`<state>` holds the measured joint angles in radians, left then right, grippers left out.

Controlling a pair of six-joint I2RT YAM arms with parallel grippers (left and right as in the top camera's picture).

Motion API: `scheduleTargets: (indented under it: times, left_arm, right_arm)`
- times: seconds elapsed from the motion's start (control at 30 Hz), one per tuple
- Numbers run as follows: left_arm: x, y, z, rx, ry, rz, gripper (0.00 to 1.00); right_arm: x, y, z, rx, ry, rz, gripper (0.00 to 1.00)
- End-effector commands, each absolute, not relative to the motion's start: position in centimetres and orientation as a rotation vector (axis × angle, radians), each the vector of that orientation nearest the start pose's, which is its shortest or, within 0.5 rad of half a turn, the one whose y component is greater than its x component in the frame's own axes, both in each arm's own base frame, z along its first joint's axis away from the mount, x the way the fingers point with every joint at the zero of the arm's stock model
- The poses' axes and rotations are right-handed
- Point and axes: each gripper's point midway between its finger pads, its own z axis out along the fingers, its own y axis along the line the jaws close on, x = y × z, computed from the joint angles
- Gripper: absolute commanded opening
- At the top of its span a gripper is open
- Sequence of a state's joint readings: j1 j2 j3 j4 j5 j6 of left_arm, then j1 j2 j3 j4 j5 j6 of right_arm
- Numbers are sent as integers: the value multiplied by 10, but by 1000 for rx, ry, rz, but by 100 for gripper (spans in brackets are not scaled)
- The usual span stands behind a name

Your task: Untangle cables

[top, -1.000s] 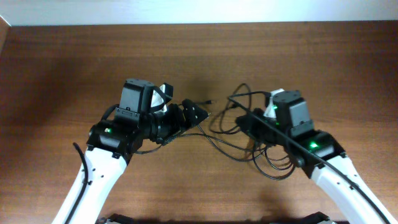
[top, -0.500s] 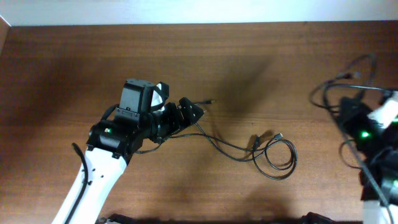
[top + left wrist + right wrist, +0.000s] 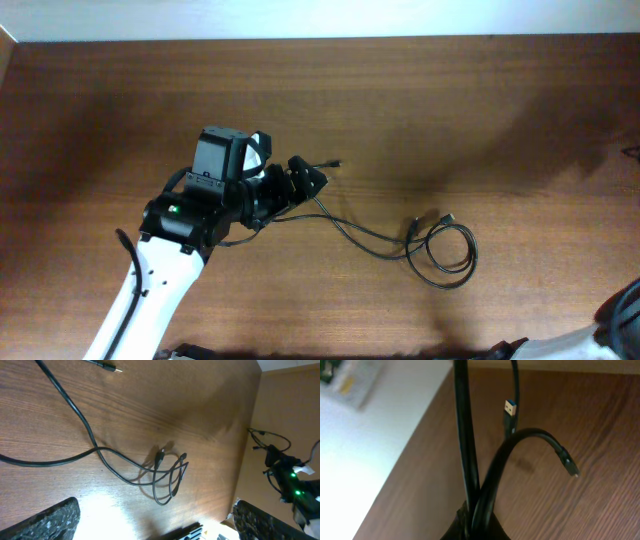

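Note:
My right gripper moves down next toward the open tabletop below, clear of the coil [image 3: 448, 255], and releases the held cable there, since bare wood shows beneath it.
Two thin black cables [image 3: 375, 238] lie on the wooden table, running from beside my left gripper [image 3: 305, 180] to a small coil [image 3: 448, 255] with plugs. They also show in the left wrist view [image 3: 100, 451], with their coil [image 3: 167, 477] and a loose plug [image 3: 107, 366]. My left gripper [image 3: 155, 506] is wide open and empty above the table. My right gripper [image 3: 477, 527] is shut on two strands of one black cable [image 3: 470, 460] and holds them up near the table's edge; a blue USB plug [image 3: 510, 408] and another plug [image 3: 570, 466] hang free.
The right arm [image 3: 289, 467] shows far off in the left wrist view, with a cable looping above it. Only a corner of it [image 3: 625, 318] shows in the overhead view. The table's back edge [image 3: 320, 40] meets a white wall.
My right arm swung right and out of the overhead view, carrying a cable away from the tangle. Two cables with their coil stayed on the table. The left arm has not moved.

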<state>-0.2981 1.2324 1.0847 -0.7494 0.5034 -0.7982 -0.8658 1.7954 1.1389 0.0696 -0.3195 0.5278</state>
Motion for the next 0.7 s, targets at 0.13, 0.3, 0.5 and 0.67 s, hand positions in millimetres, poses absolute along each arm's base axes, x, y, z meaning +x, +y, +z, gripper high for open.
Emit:
scheduleTargets:
  times: [0.13,0.3,0.5,0.67]
  left_arm:
    - [288,-174,216,-406,2584,-1050,99]
    - [288,-174,216,-406,2584,-1050,99]
    - [287,-174,215,-406,2585,-1050,99]
    - [287,-174,215,-406,2585,-1050,99]
  right_arm:
    - [406,-382,143,1046,1675,256,4]
    - [446,-348,103,998,1746,313,4]
    - [427,-356,36,1214,1840,193,23]
    - [388,-366,37,1352,1870,189,98]
